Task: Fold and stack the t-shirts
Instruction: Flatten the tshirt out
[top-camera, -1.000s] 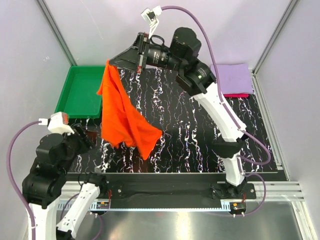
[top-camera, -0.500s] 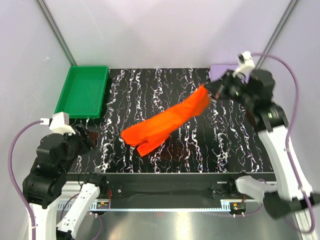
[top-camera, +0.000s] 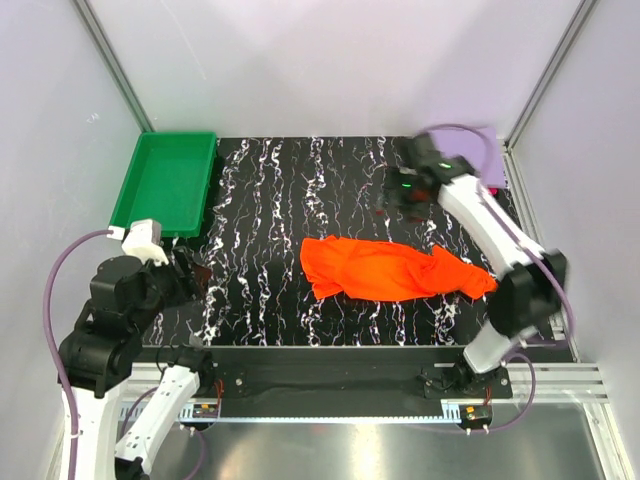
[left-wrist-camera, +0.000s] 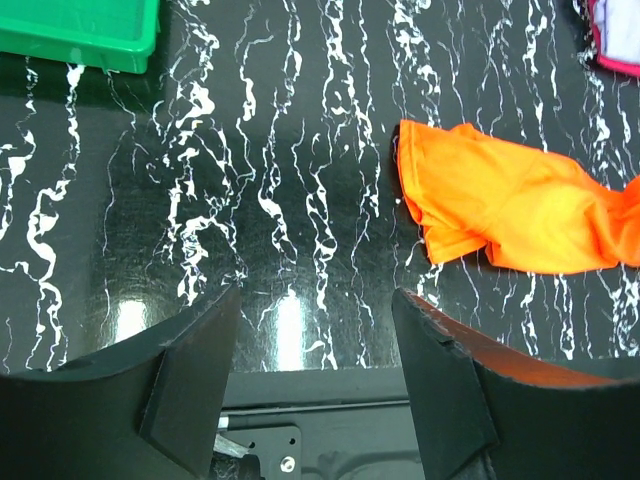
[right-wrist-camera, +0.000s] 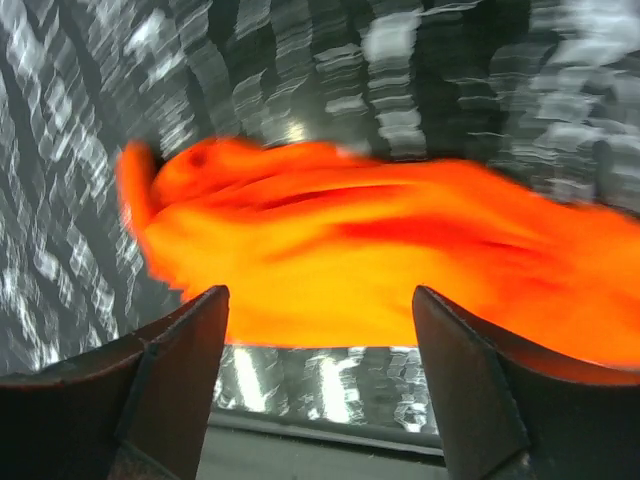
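Observation:
Next, my right gripper goes down onto the orange-red t-shirt's far corner nearest the green tray, to the left in the top view, since that corner lies exposed.
The bright orange-red t-shirt (top-camera: 392, 268) lies loose on the black marbled table as a long crumpled strip, right of centre; it also shows in the left wrist view (left-wrist-camera: 510, 200) and, blurred, in the right wrist view (right-wrist-camera: 380, 250). My right gripper (top-camera: 398, 192) (right-wrist-camera: 320, 310) hangs open behind the shirt, nothing between its fingers. The lavender t-shirt (top-camera: 494, 163) lies at the back right corner, partly hidden by the right arm, with a crimson-pink edge (left-wrist-camera: 612, 62) under it. My left gripper (top-camera: 185, 275) (left-wrist-camera: 315, 300) stands open and empty over the table's near left edge.
A green plastic tray (top-camera: 165, 185) sits at the back left corner. The right arm's elbow (top-camera: 525, 290) hangs over the table's right side, just beyond the shirt's right end. Metal frame posts stand at both back corners.
The right gripper swung the orange-red t-shirt from the back left across to the right, opened and let it go. The shirt now lies on the table. The left arm shifted slightly.

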